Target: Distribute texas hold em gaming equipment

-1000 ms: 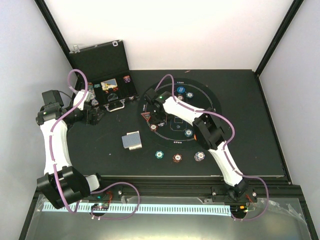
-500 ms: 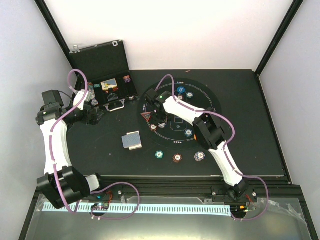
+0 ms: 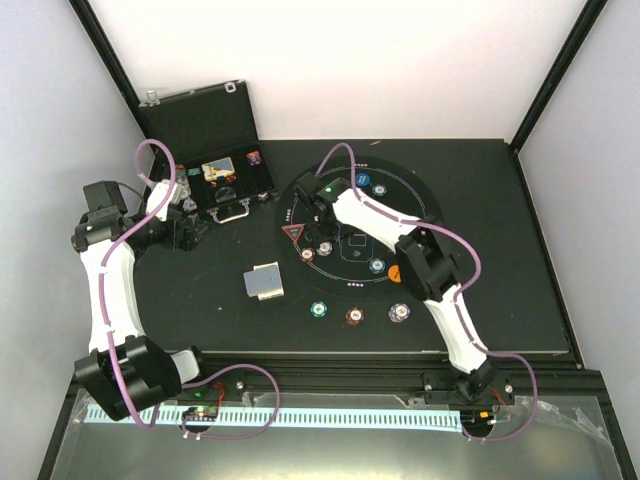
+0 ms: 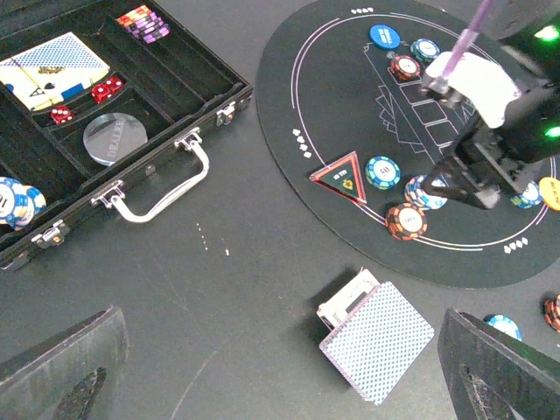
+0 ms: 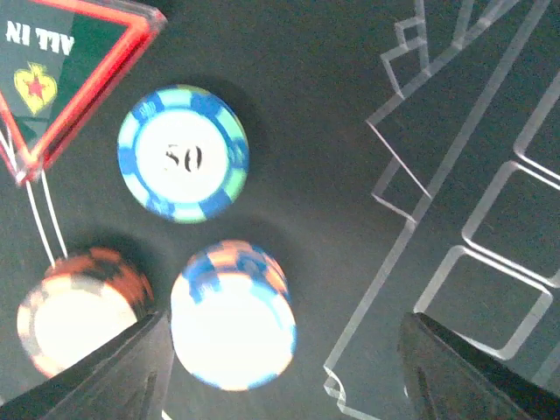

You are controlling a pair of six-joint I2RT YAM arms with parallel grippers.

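The chip stack nearest the orange disc still stands off the mat's near edge. My right gripper should next go back past the orange disc, then down over that stack.
In the right wrist view my right gripper [image 5: 280, 376] stands open over the round mat. A blue, orange and white chip stack [image 5: 232, 319] sits on the mat between its fingers, close to the left finger and well clear of the right one. A teal "50" chip [image 5: 184, 153], a brown chip stack [image 5: 79, 311] and the red triangle marker [image 5: 52, 61] lie close by. The deck of cards [image 4: 376, 341], blue-grey backs up, lies off the mat between the wide-open fingers of my left gripper [image 4: 280, 376], far below them.
The open black case [image 4: 114, 131] at the back left holds cards, red dice and more chips. The round black mat [image 3: 430, 200] carries a blue disc [image 3: 360, 180], an orange disc [image 3: 395, 272] and further chips. Three chip stacks [image 3: 354, 315] sit along its near edge.
The right gripper's fingers have spread apart and let go of the chip stack, which now stands on the mat. The right elbow has swung a little right. The left arm has not moved.
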